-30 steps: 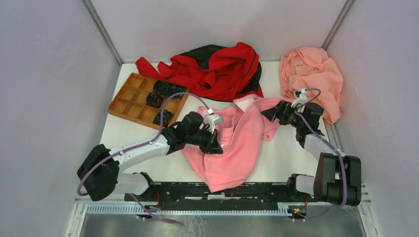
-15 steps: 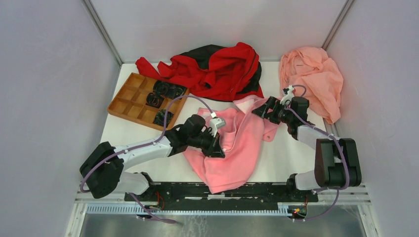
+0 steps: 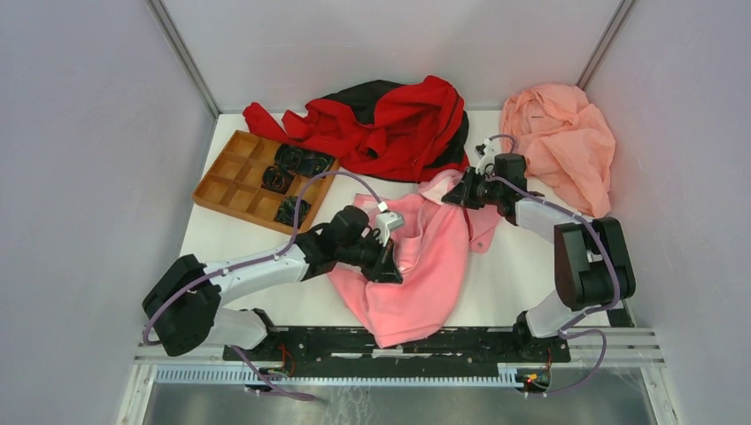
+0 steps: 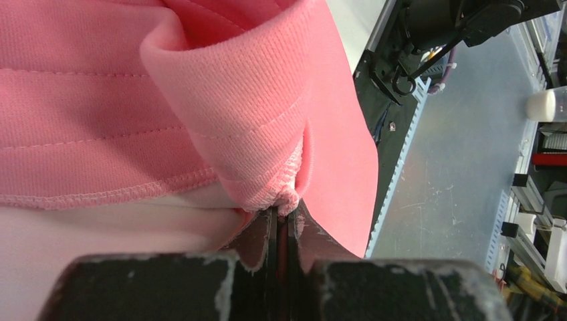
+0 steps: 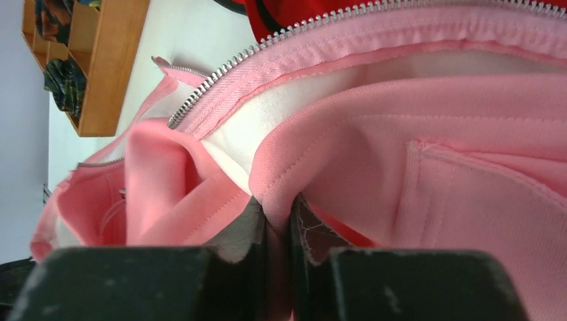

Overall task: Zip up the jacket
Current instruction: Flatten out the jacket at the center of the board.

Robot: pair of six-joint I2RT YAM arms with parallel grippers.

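Both my grippers are holding the jacket (image 3: pixel 423 270), which lies crumpled, so next my left gripper will lift the ribbed hem, move it outward and then open.
The pink jacket (image 3: pixel 423 270) lies crumpled in the middle of the table, between the two arms. My left gripper (image 3: pixel 387 264) is near its middle, shut on a ribbed pink hem; in the left wrist view the jaws (image 4: pixel 284 212) pinch that fabric (image 4: pixel 241 100) tight. My right gripper (image 3: pixel 453 197) is at the jacket's far upper edge. In the right wrist view it (image 5: pixel 279 210) is shut on a fold of the pink cloth (image 5: pixel 414 140), just below the silver zipper teeth (image 5: pixel 267 41). The zipper pull is not visible.
A red-and-black garment (image 3: pixel 390 124) is heaped at the back, touching the jacket's top. A salmon cloth (image 3: pixel 560 146) sits at the back right. A wooden compartment tray (image 3: pixel 232 177) holding black items stands at the left. Enclosure walls close in on both sides.
My right arm has reached back and to the left onto the jacket's upper edge, and its jaws have closed on the fabric. The left gripper has kept its hold, hardly moving.
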